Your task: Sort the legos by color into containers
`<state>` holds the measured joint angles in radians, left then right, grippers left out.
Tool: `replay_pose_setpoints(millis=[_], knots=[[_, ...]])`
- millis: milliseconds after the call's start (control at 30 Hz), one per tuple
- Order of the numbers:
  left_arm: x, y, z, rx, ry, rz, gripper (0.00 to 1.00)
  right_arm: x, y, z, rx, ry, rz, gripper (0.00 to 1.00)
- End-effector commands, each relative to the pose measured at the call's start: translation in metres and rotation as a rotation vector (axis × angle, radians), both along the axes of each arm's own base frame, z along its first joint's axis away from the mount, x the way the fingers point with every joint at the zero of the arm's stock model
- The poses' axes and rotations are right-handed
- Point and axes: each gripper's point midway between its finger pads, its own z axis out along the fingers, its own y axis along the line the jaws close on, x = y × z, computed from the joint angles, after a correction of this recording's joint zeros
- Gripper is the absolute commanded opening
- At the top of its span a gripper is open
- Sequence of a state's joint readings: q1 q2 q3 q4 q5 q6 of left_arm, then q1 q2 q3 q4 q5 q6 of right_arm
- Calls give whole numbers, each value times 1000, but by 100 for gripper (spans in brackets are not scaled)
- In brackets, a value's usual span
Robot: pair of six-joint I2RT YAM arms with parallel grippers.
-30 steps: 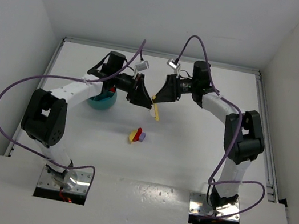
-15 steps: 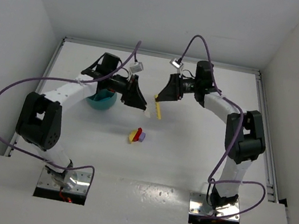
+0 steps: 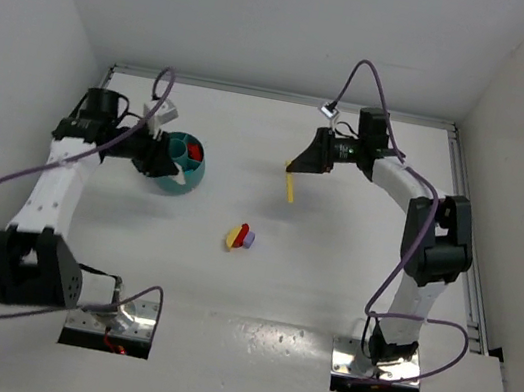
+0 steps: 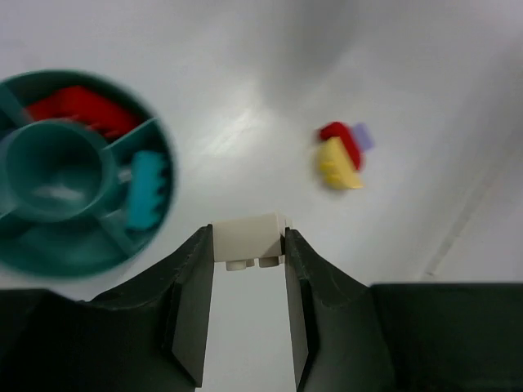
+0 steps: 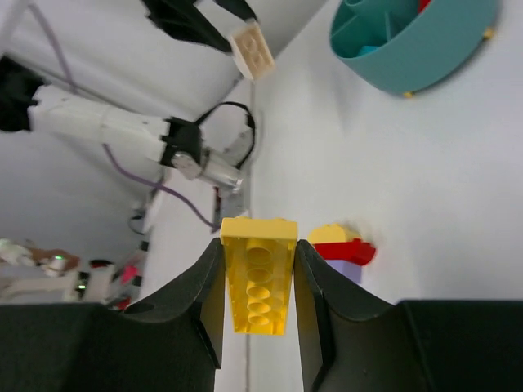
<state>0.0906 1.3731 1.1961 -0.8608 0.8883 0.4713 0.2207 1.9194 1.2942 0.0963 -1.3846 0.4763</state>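
Observation:
I should next move my left gripper to the left in the top view and then down over the section of the bowl beside the teal brick's, because that section looks empty.
My left gripper (image 3: 168,165) is shut on a pale whitish brick (image 4: 253,241) and holds it at the front edge of the round teal bowl (image 3: 186,184). The brick also shows in the right wrist view (image 5: 252,51). The bowl (image 4: 65,245) holds a red brick (image 4: 82,110) and a teal brick (image 4: 147,188) in separate compartments. My right gripper (image 3: 297,167) is shut on a long yellow bar (image 5: 257,286), which hangs below it above the table (image 3: 291,187). A stuck-together yellow, red and lilac cluster (image 3: 240,237) lies mid-table.
The cluster shows in the left wrist view (image 4: 341,151) and in the right wrist view (image 5: 343,249). The bowl's outer wall (image 5: 441,57) is at the top of the right wrist view. White walls enclose the table on three sides.
My left arm has swung left from the table's middle to the bowl, carrying the pale brick. My right gripper has drawn back to the right with the yellow bar.

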Motion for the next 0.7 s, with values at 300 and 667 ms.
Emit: replay_pose_setpoints(millis=[300,667], knots=[[-7,76,-15,269,-250,238,0,30,14,19,-56,-244,-38,0],[38,90,-30,293,-329,192,0,34,28,21,-62,-260,-35,0]])
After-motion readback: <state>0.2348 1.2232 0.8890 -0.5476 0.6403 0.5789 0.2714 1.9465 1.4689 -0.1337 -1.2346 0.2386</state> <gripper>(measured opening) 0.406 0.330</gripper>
